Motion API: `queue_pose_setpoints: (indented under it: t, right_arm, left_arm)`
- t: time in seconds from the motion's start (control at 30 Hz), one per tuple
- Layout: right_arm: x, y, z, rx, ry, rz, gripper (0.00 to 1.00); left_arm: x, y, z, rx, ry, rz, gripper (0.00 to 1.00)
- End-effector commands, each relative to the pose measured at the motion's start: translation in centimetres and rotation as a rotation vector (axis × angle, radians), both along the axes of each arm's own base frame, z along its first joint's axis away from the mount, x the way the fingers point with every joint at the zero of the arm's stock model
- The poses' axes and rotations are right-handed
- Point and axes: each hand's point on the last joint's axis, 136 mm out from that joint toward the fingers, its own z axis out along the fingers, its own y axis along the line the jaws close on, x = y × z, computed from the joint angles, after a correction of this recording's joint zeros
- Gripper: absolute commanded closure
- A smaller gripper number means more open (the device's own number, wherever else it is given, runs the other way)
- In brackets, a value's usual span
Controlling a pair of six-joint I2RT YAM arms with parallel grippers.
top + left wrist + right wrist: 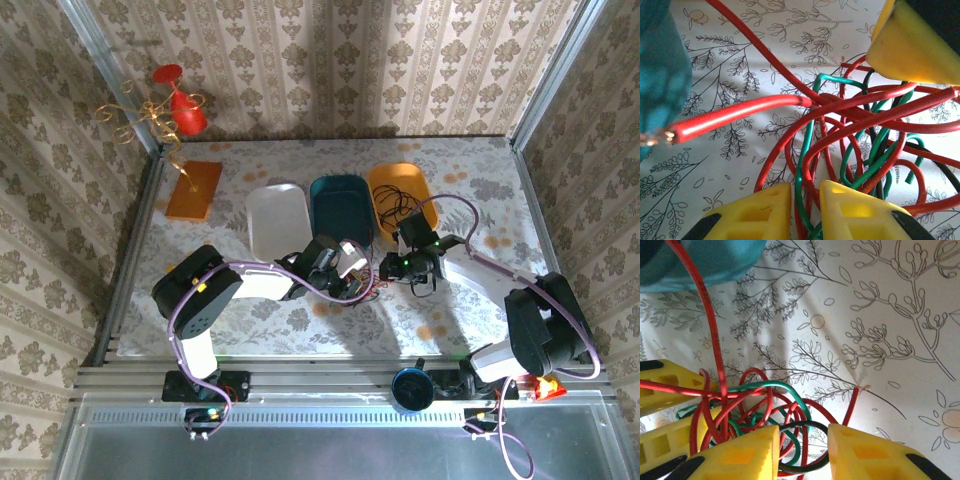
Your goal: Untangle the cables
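My right gripper's fingers are open. They need to go down around the outer bend of the thin black cable's loop first, then close to get the loop.
The cables (366, 284), thin red, green and black wires in one knot, lie on the floral cloth between my two grippers. In the left wrist view my left gripper (805, 187) is shut on a green and a red strand of the tangle (860, 107). A thick red end (730, 117) with a bare tip sticks out to the left. My right gripper (803, 429) is open, with a black loop (805, 427) and red strands lying in the gap. One red wire (707, 315) runs up to the teal tray. From above, the left gripper (350, 272) and the right gripper (390, 268) nearly touch.
Three trays stand behind the knot: white (277, 222), teal (342, 208) and orange (402, 195), the orange one holding a dark wire. An orange board (194, 190) lies at the back left. A blue round object (410, 388) sits on the near rail.
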Motion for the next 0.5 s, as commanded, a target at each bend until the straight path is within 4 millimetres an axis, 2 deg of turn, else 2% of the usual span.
queue_pose_setpoints:
  t: [0.0,0.33,0.47]
  right_arm:
    - [-1.3,-0.6,-0.5,-0.020,0.041,-0.017,0.67]
    - [-2.2,0.6,-1.6,0.054,0.110,-0.018,0.65]
    - [-2.9,0.2,-1.9,0.062,0.138,-0.039,0.64]
  left_arm:
    - [-2.0,2.6,-4.2,0.157,0.081,-0.015,0.78]
    - [-2.1,2.7,-4.3,0.160,0.083,-0.014,0.78]
    - [-2.1,2.7,-4.2,0.158,0.080,-0.015,0.78]
